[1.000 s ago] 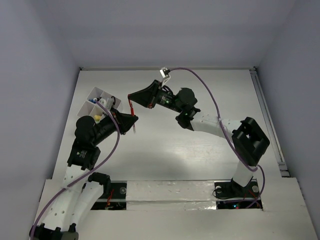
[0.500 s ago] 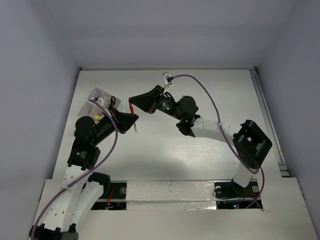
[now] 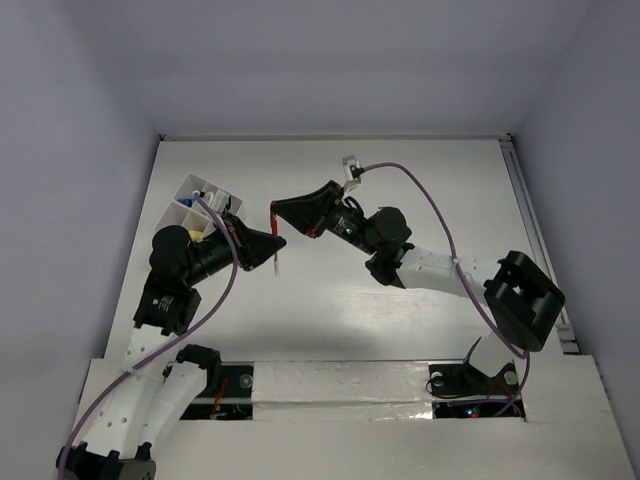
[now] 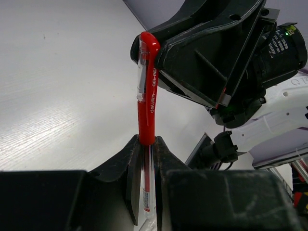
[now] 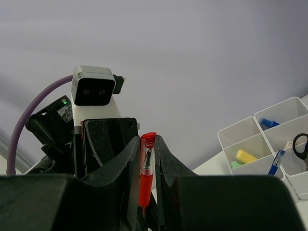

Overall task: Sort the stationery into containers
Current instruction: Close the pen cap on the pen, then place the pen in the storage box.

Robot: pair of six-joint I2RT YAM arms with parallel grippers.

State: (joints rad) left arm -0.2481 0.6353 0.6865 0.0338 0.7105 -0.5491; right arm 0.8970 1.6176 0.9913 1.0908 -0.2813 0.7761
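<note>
I should next move my left gripper left in the top view, lower the red pen [image 3: 273,218] into the blue pen's section and release it to group the pens.
The thin red pen [image 3: 273,218] stands upright between both grippers above the table. My left gripper [image 3: 274,243] is shut on its clear barrel; in the left wrist view the jaws [image 4: 147,142] pinch the pen [image 4: 147,96] below its red grip. My right gripper [image 3: 277,212] is closed round the pen's capped top end [image 5: 147,139], with the red pen [image 5: 146,185] between its fingers. The white organiser box [image 3: 197,190] sits at the far left, behind the left arm. In the right wrist view its compartments [image 5: 240,132] hold a yellow eraser [image 5: 245,156], a blue pen [image 5: 275,162] and black scissors [image 5: 301,144].
The purple cable [image 3: 420,195] loops over the right arm. The left arm's body [image 3: 180,260] partly covers the organiser. A metal rail [image 3: 535,240] runs along the table's right edge. White walls enclose the table on three sides.
Both grippers and the red pen have shifted a little to the right together. The right arm's elbow has swung right and nearer.
</note>
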